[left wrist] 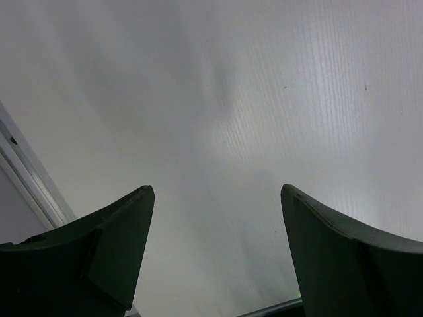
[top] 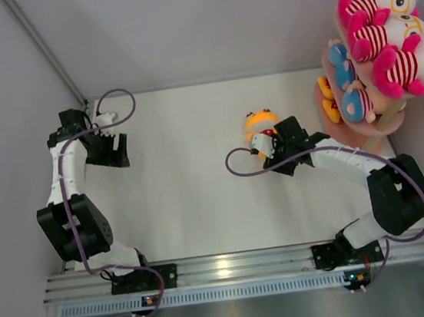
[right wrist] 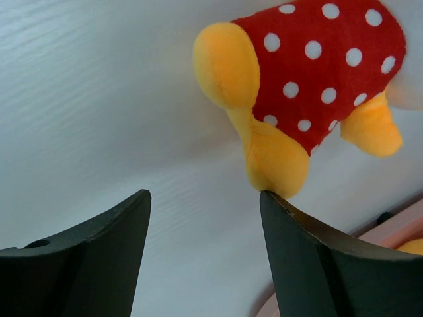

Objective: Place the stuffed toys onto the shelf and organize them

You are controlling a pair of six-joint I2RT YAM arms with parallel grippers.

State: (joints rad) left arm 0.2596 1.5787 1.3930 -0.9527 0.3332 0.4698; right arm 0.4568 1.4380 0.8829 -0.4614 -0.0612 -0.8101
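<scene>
The right gripper moves outward and to the right in the wrist view next, since the near yellow foot [right wrist: 278,160] lies outward of it, in front of one finger.
One orange-yellow stuffed toy [top: 261,126] in a red polka-dot outfit lies on the white table. My right gripper [top: 270,142] stands open just at its near side. In the right wrist view the toy [right wrist: 317,72] fills the upper right, and one yellow foot touches the tip of the right finger [right wrist: 297,231]; nothing lies between the jaws of that gripper [right wrist: 205,192]. The pink shelf [top: 390,123] stands at the far right, with three white-pink striped toys [top: 391,32] on top, blue boys [top: 357,102] below them and an orange-yellow toy [top: 330,102] lower down. My left gripper [top: 113,157] [left wrist: 217,187] hangs open over bare table.
Grey walls close in the table on the left, back and right. A metal rail [top: 240,265] runs along the near edge by the arm bases. The shelf's pink edge [right wrist: 396,231] shows at the lower right of the right wrist view.
</scene>
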